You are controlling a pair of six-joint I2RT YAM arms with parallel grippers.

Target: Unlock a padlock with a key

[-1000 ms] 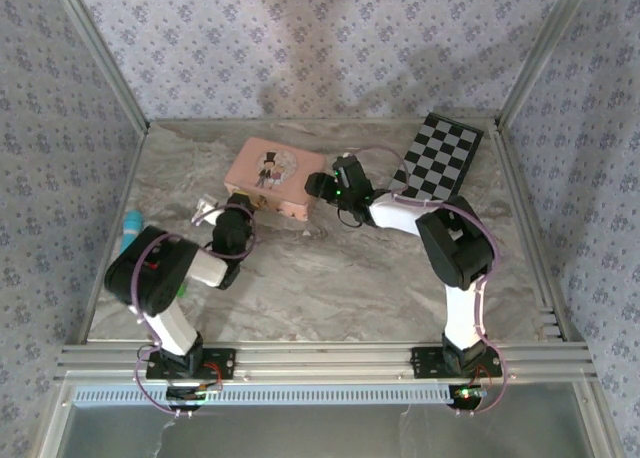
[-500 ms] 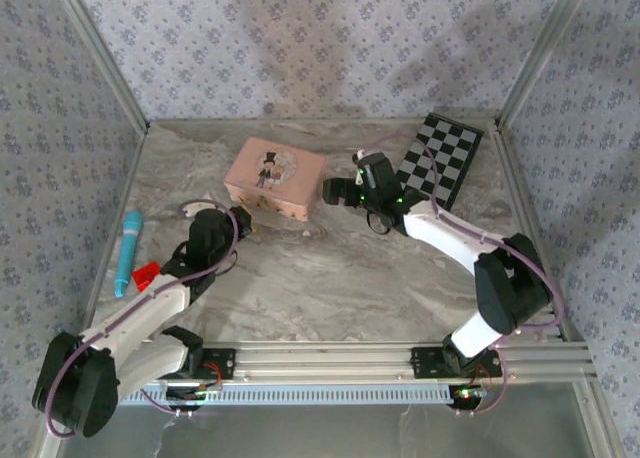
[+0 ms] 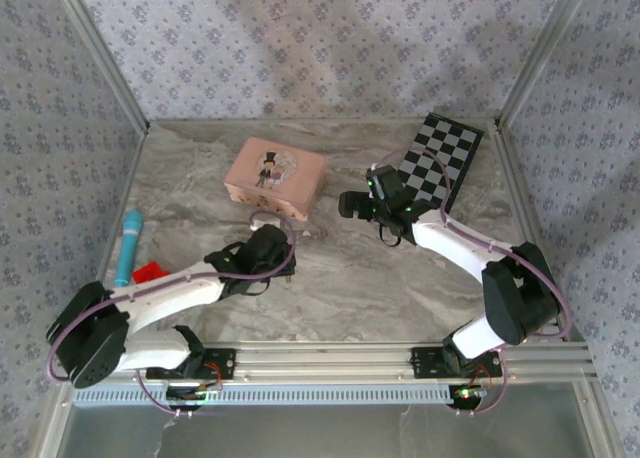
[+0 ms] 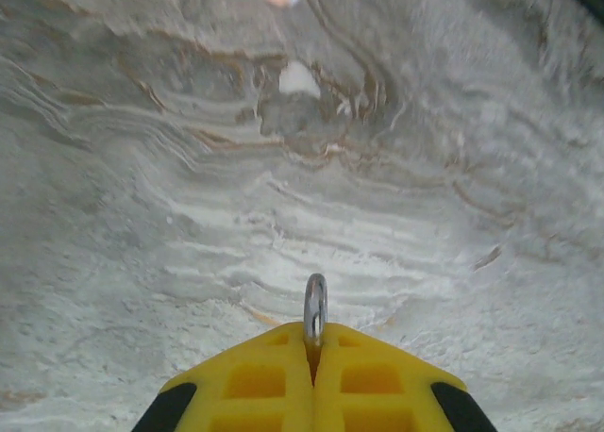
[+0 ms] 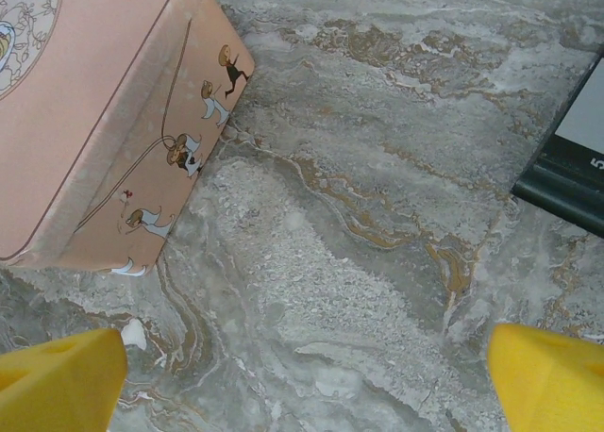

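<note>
The left gripper should next lower its pinched load onto the clear, bare marble in front of the pink box (image 3: 275, 178).
My left gripper (image 4: 314, 342) is shut, its yellow fingers (image 4: 255, 385) pressed together on the padlock. Only the thin silvery shackle (image 4: 315, 309) sticks out past the tips, with a brass tint in the gap below it. In the top view this gripper (image 3: 285, 263) hangs over the middle of the table, in front of the pink box (image 3: 275, 178). My right gripper (image 3: 350, 203) stands open just right of the box, with nothing between its fingertips (image 5: 57, 375); the wrist view shows the box's corner (image 5: 94, 121) to its left. The key is out of view.
A black-and-white chequered board (image 3: 435, 168) leans at the back right; its dark edge (image 5: 566, 168) lies close to my right gripper. A teal pen (image 3: 128, 246) and a small red piece (image 3: 150, 271) lie at the left. Metal rails edge the marble table (image 3: 400, 288).
My left arm has drawn back and swung right, from the box's left front corner to the table's middle. My right gripper has opened wide and drawn back from the box's right end.
</note>
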